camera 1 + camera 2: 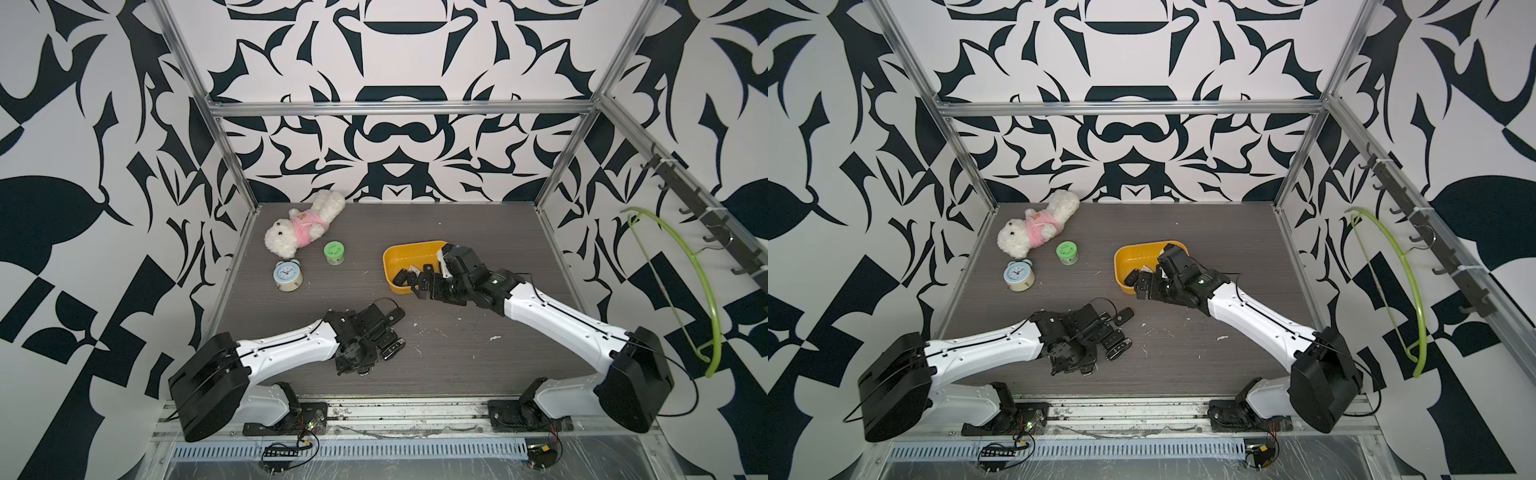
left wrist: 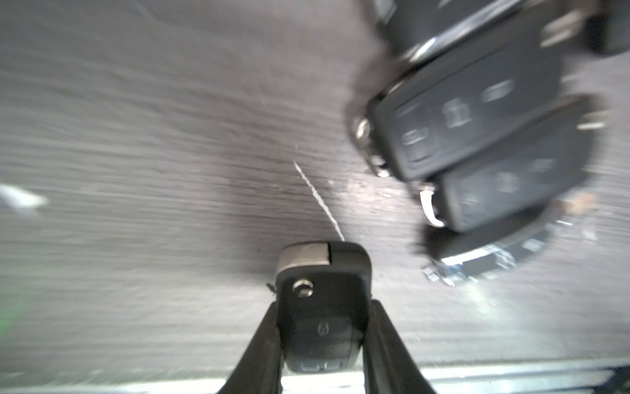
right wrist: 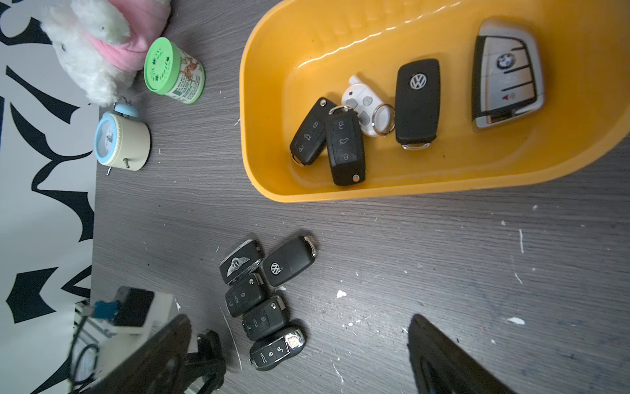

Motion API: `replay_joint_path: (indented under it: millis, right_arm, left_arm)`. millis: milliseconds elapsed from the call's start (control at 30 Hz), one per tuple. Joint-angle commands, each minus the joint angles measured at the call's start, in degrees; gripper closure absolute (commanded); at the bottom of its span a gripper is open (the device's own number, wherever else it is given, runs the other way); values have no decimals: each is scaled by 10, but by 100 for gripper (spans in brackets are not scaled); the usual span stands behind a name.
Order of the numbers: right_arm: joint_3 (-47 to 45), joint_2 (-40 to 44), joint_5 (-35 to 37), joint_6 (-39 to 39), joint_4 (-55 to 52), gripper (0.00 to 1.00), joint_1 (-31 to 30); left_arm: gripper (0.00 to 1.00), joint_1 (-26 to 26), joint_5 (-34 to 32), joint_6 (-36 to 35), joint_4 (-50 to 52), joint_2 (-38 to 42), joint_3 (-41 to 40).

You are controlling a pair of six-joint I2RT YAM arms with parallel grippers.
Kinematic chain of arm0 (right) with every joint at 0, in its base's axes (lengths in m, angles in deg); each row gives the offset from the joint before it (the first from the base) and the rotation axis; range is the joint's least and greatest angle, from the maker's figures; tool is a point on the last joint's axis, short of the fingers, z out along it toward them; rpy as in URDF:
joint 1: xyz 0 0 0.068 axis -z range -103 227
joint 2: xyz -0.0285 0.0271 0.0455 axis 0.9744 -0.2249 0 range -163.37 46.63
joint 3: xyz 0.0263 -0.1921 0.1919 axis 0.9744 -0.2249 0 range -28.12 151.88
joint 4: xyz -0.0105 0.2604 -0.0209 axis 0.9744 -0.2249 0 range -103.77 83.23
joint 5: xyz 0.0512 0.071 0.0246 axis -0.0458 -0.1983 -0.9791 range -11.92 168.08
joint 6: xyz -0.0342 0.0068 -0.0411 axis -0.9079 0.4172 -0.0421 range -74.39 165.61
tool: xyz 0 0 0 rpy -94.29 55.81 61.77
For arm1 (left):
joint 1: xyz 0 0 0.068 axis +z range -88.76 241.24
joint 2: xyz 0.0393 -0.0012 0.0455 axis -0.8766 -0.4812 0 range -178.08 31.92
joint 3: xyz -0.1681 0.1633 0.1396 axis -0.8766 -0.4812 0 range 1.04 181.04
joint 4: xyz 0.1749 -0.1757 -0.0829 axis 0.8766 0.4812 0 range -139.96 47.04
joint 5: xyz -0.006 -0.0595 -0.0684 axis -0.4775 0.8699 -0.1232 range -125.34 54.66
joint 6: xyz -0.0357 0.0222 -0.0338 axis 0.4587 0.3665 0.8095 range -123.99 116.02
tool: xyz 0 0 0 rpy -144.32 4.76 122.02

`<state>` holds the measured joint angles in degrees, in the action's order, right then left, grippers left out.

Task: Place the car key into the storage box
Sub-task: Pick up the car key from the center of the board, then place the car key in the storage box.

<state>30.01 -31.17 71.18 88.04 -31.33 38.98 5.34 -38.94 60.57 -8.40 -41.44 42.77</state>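
Observation:
The left gripper needs to move up, outward, then down into the end of the box by the jar next and let go of the key there, because the box's rim is higher than the table.
My left gripper (image 2: 323,308) is shut on a black car key (image 2: 322,293), its two fingers pressing the key's sides just above the dark wood table. In both top views this gripper (image 1: 360,368) sits low at the front left, beside a cluster of loose black car keys (image 1: 390,345). The yellow-orange storage box (image 1: 409,253) stands at mid right and holds several keys (image 3: 344,150). My right gripper (image 3: 299,319) is open and holds nothing. It hovers over the box's near rim (image 1: 1121,286).
At the back left lie a white plush dog in pink (image 1: 303,228), a green-lidded jar (image 1: 334,252) and a small alarm clock (image 1: 287,274). A green hanger (image 1: 698,282) hangs on the right wall. Metal frame posts border the table (image 1: 457,340).

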Motion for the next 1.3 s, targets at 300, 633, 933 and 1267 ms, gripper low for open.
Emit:
replay_joint_path:
  millis: [300, 633, 933, 1267]
  right_arm:
    - [-1, 16, 43, 20, 10, 0, -4]
    - [-21, 37, 86, 33, -19, 0, -4]
    - [-31, 69, 162, 28, -80, 0, -4]
    - [-54, 112, 214, 25, -102, 0, -4]
  left_arm:
    - [100, 70, -127, -86, 38, 88, 126]
    - [100, 102, -112, -147, -91, -56, 239]
    - [100, 104, -59, -167, -104, -241, 389]
    - [100, 139, -6, -130, -100, -385, 473]
